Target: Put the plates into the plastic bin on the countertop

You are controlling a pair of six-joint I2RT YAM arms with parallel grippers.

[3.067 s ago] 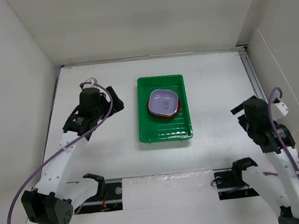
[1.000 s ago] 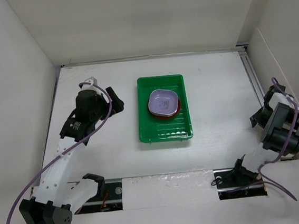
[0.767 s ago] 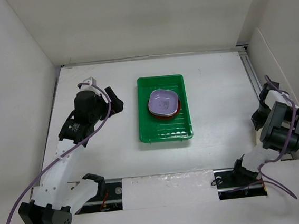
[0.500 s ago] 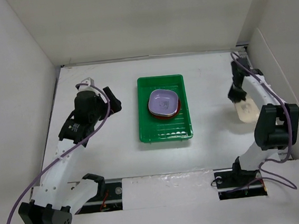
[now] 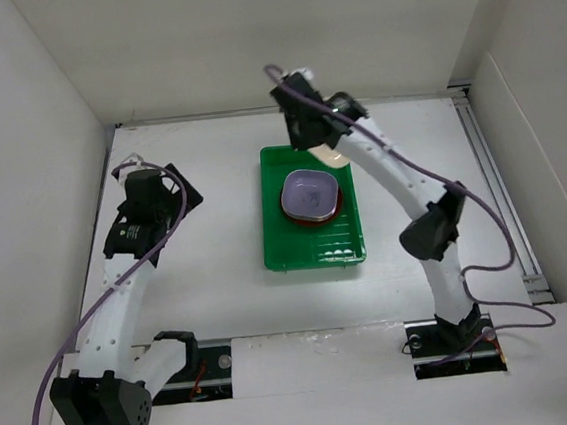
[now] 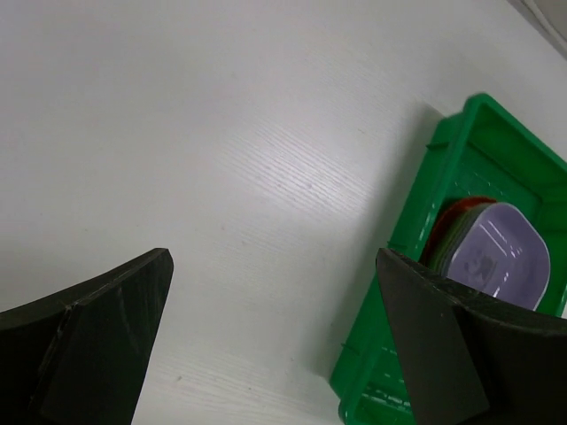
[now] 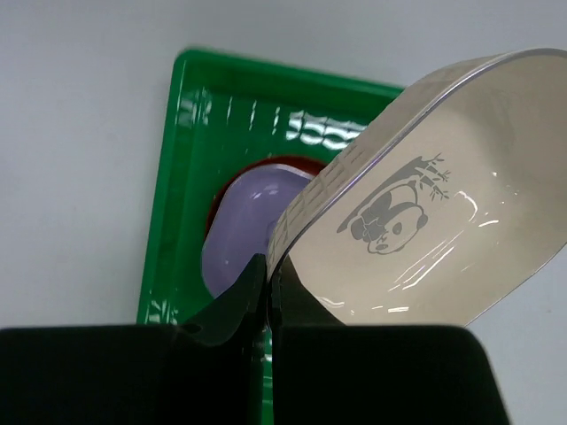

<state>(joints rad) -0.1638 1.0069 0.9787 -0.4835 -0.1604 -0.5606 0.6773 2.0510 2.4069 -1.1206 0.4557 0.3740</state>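
My right gripper carries the cream plate down and back next, onto the stack in the bin.
The green plastic bin (image 5: 276, 235) lies mid-countertop (image 5: 200, 281). Inside it a lavender plate (image 5: 309, 192) tops a stack, with a red-brown plate (image 5: 311, 222) showing underneath. Over the bin's far end, my right gripper (image 5: 319, 141) is shut on the rim of a cream plate (image 5: 334, 153). In the right wrist view that cream plate (image 7: 425, 239) tilts up from the gripper (image 7: 270, 285), above the lavender plate (image 7: 232, 243) and the bin (image 7: 164, 230). My left gripper (image 5: 179, 190) stands open and empty to the left of the bin (image 6: 447, 195); its fingers (image 6: 97, 345) frame bare countertop.
White walls enclose the countertop on the left, back and right. A metal rail (image 5: 492, 182) runs along the right edge. The right arm's cable (image 5: 498, 252) loops over the near right of the surface.
The right arm swung from the right side of the table across to the bin's far end, carrying the cream plate. The left gripper drew back to the left, away from the bin.
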